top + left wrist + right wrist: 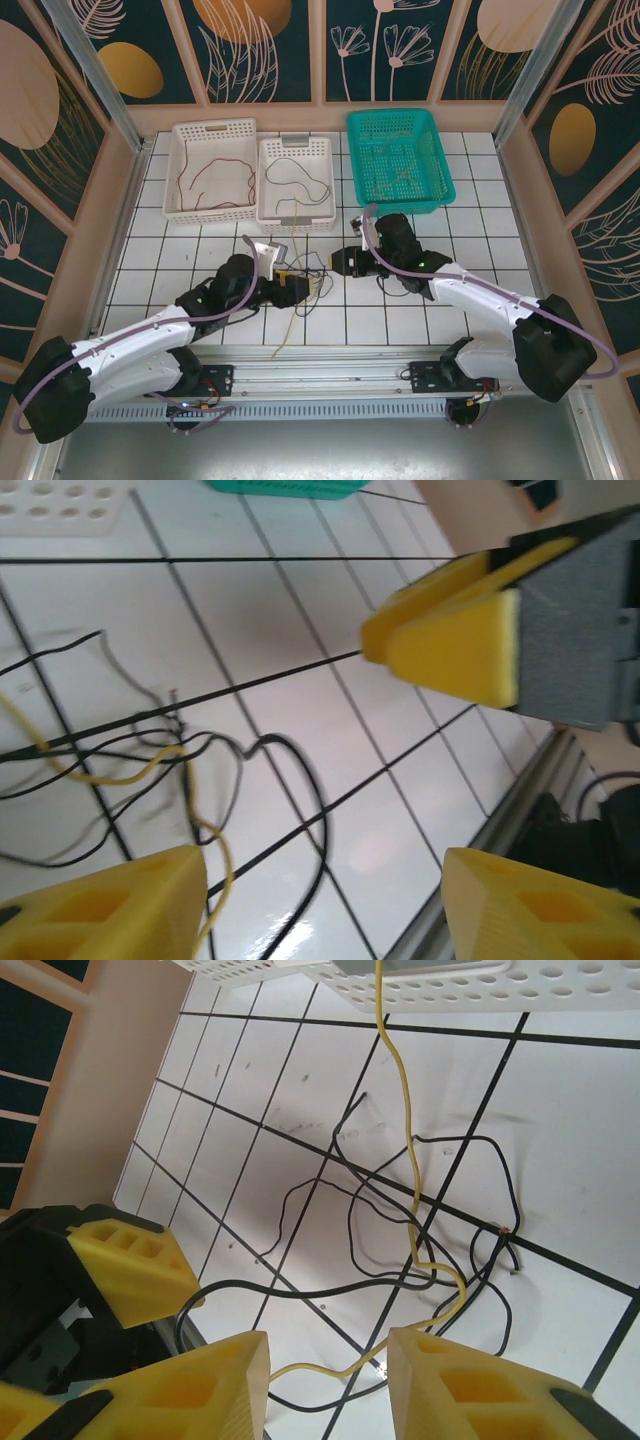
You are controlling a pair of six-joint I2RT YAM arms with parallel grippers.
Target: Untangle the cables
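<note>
I should next ease my left gripper down onto the arched black loop just ahead of its open fingers, as that bend is clear of the yellow cable.
A tangle of thin black cables [312, 272] and one yellow cable [291, 330] lies on the white tiles between the arms. My left gripper [297, 291] is open just left of the tangle. In the left wrist view the left gripper [320, 910] hovers open over a black loop [300, 780], with the yellow cable [110, 775] by its left finger. My right gripper [340, 262] faces it from the right. In the right wrist view the right gripper [330, 1380] is open above the black cables [350, 1210], and the yellow cable [405, 1160] runs on the floor between its fingers.
At the back stand two white baskets [180, 175] [322, 190], one holding a red cable [200, 170], the other a dark cable [290, 170]. A teal basket [437, 165] stands at the back right. A metal rail [330, 360] runs along the near edge.
</note>
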